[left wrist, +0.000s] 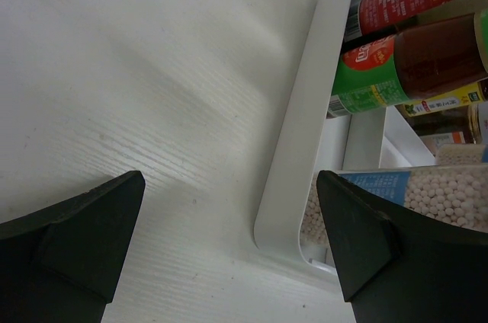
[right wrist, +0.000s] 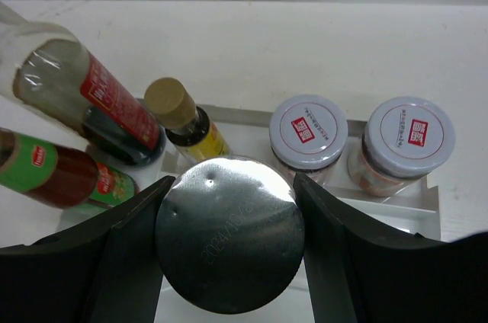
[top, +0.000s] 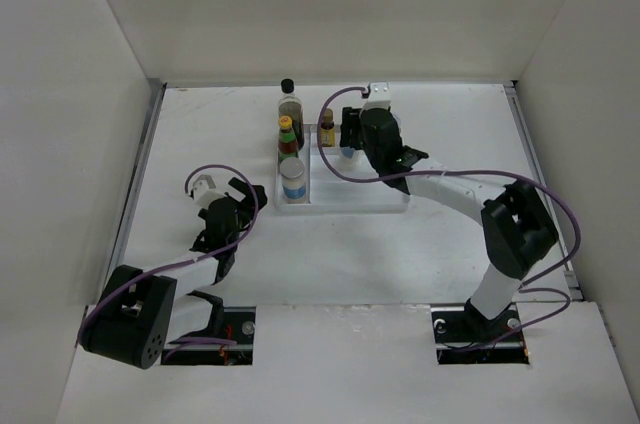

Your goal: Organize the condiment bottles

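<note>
My right gripper lowers the jar next and lets go of it on the tray's bare middle strip before the white-capped shakers, since that strip lies below.
My right gripper (right wrist: 234, 178) is shut on a jar with a silver lid (right wrist: 229, 235), over the white tray (top: 345, 206); in the top view it (top: 350, 136) hides most of the jar. Beyond it stand two white-capped shakers (right wrist: 308, 131) (right wrist: 409, 136), a small amber bottle (right wrist: 183, 113), the tall clear black-capped bottle (top: 289, 104) and the green-red yellow-capped bottle (top: 287, 136). A shaker of white beads (top: 293, 179) stands at the tray's near left. My left gripper (left wrist: 230, 178) is open and empty, just left of the tray's corner (left wrist: 293, 186).
White walls close the table on the left, right and back. The right arm (top: 450, 194) stretches across the tray's right half. The tray's left column holds three bottles in a row. Bare table lies between the left gripper (top: 245, 196) and the left wall.
</note>
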You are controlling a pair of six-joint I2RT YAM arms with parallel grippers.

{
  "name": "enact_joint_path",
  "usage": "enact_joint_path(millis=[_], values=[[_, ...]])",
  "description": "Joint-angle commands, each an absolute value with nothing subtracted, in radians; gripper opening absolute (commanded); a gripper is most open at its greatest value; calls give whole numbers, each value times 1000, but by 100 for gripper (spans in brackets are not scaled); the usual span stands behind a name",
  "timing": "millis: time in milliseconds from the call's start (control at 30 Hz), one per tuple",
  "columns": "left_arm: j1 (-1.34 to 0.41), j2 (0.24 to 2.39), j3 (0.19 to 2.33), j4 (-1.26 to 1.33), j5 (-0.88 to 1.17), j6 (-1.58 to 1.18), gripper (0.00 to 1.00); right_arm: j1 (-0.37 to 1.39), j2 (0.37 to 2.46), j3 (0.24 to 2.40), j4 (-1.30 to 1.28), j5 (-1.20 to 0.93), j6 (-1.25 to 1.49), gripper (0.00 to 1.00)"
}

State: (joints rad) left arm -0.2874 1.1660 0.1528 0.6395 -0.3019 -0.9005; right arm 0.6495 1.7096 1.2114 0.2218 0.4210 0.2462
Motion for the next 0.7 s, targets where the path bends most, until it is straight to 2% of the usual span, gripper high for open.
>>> enact_joint_path(millis=[0,500,567,667], values=[[-286,1147,181,680,-298,-893,100,650,1689,1256,336,434,236,51],[-275,1144,181,677,-305,-890,100,637,1755,1126,370,417,273,55],[-274,1140,179,676,-302,-890,100,637,1758,1126,373,416,273,64],[-277,1131,178,676,-313,-887,100,639,1726,1114,380,419,278,87]])
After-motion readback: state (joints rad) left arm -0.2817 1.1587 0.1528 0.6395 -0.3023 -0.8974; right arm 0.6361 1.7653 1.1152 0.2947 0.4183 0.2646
